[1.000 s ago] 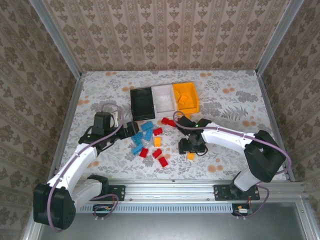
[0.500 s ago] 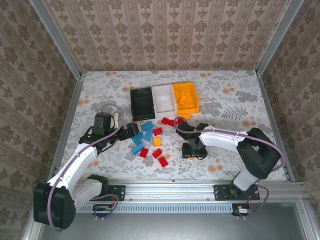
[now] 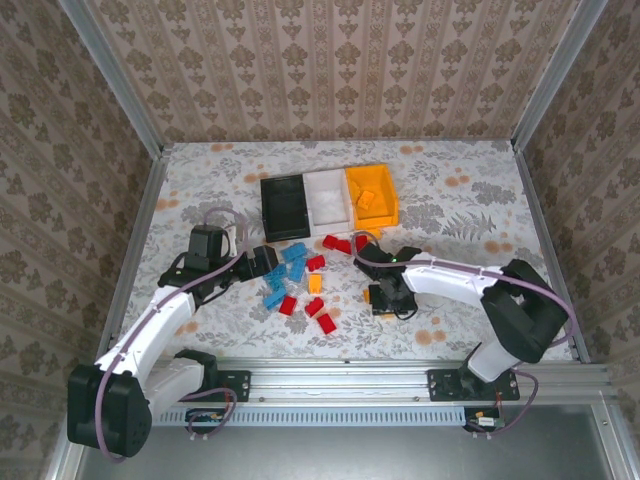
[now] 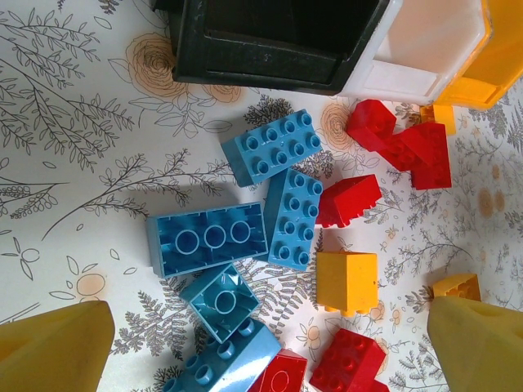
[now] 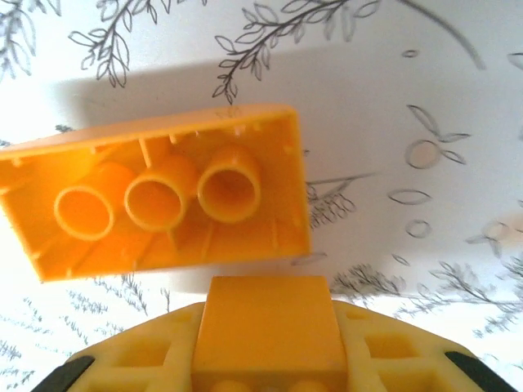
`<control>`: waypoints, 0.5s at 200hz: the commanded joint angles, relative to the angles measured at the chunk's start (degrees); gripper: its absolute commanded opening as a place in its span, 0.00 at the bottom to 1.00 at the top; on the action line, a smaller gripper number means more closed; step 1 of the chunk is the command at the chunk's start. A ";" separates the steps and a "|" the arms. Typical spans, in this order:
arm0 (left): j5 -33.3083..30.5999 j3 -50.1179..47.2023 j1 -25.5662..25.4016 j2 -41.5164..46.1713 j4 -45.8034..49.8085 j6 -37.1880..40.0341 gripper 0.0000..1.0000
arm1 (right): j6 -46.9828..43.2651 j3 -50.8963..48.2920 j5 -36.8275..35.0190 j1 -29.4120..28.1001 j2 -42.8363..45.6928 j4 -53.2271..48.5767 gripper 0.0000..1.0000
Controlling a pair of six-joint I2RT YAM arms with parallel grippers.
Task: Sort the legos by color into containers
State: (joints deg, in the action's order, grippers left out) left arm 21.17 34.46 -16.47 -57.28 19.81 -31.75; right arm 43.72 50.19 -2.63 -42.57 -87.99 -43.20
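My right gripper will next go up, move the small orange lego outward over the orange bricks and lower it to let it go, because those bricks are inside the orange-yellow container (image 3: 369,197).
My right gripper (image 3: 386,296) is down on the table right of the brick pile. In the right wrist view its yellow fingers (image 5: 139,359) are shut on a small orange lego (image 5: 265,314). A longer orange lego (image 5: 163,196) lies upside down just beyond it. My left gripper (image 3: 262,262) hangs open over the pile of legos: blue ones (image 4: 208,239), red ones (image 4: 347,200) and an orange-yellow one (image 4: 347,282) between its spread fingertips (image 4: 53,351). The containers stand in a row behind: black (image 3: 284,203), white (image 3: 327,197), orange-yellow (image 3: 371,193) with orange bricks inside.
Red bricks (image 3: 336,243) lie just in front of the white bin. More red and blue bricks (image 3: 288,303) are scattered toward the near edge. Aluminium frame rails (image 3: 140,230) and papered walls close in the table on three sides.
My right gripper has shifted slightly and its fingers have closed onto a small orange lego. The left arm has stayed still and open.
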 commanded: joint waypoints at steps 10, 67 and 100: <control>-0.34 0.51 -0.11 0.21 0.14 -0.09 1.00 | -0.24 3.33 -4.29 1.26 7.77 -9.21 0.25; 0.28 1.81 0.21 0.12 1.19 0.74 1.00 | -7.86 19.79 -2.97 11.19 10.57 -10.10 0.25; -0.41 2.05 0.69 2.12 4.71 2.69 1.00 | -13.33 33.33 -1.40 15.93 -0.30 -8.92 0.24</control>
State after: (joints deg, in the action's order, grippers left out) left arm 21.19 34.87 -16.40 -57.19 21.08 -31.48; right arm 36.01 75.92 -5.52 -29.12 -81.14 -51.75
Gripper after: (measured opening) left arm 0.997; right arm 0.337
